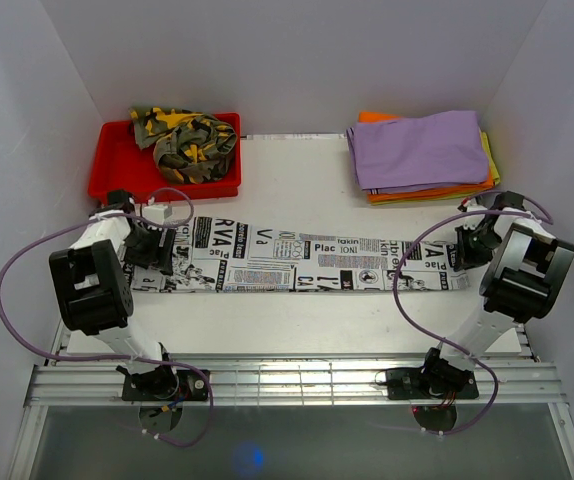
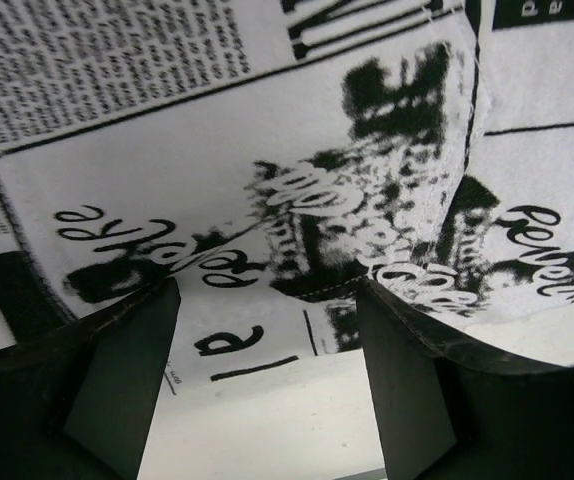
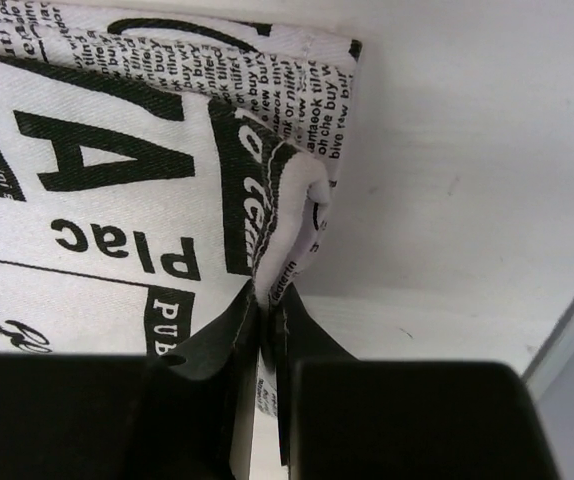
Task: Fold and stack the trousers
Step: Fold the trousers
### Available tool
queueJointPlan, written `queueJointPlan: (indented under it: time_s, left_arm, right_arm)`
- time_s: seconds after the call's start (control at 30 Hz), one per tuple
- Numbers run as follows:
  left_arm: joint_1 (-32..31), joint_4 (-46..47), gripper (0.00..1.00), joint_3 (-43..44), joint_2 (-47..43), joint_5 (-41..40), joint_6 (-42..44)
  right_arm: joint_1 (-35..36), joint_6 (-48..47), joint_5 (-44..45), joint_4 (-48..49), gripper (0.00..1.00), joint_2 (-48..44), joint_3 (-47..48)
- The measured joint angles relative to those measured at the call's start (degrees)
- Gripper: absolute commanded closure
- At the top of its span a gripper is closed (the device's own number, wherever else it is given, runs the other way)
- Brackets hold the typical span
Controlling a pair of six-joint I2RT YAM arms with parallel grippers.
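My right gripper carries the pinched fold past the trousers' middle (image 1: 260, 250) next and releases it, as that cloth lies to its left in the top view.
The white newspaper-print trousers (image 1: 307, 262) lie as a long flat strip across the table. My left gripper (image 1: 162, 250) is at their left end. In the left wrist view it (image 2: 267, 310) stands open, with the edge of the printed cloth (image 2: 217, 150) lying between its black fingers (image 2: 127, 380) and bare table nearer the camera. My right gripper (image 1: 464, 250) is at the right end. Seen from the right wrist, it (image 3: 270, 295) is shut on a pinched fold of the trousers' (image 3: 117, 150) edge. The camouflage trousers (image 1: 185, 140) lie crumpled in a red tray (image 1: 107, 172).
The red tray stands at the back left. A stack of folded purple, orange and yellow cloths (image 1: 422, 150) sits at the back right. White walls close in the table (image 1: 297, 180) on three sides, and a metal rail (image 1: 287, 380) runs along its near edge.
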Motion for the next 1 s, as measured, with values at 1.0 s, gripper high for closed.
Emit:
queueJointPlan:
  time_s: [1.0]
  left_arm:
    - [0.2, 6.1, 0.26, -6.2, -2.6, 4.8, -6.2]
  right_arm:
    - [34.6, 24.1, -25.7, 5.2, 0.92, -17.9, 2.5]
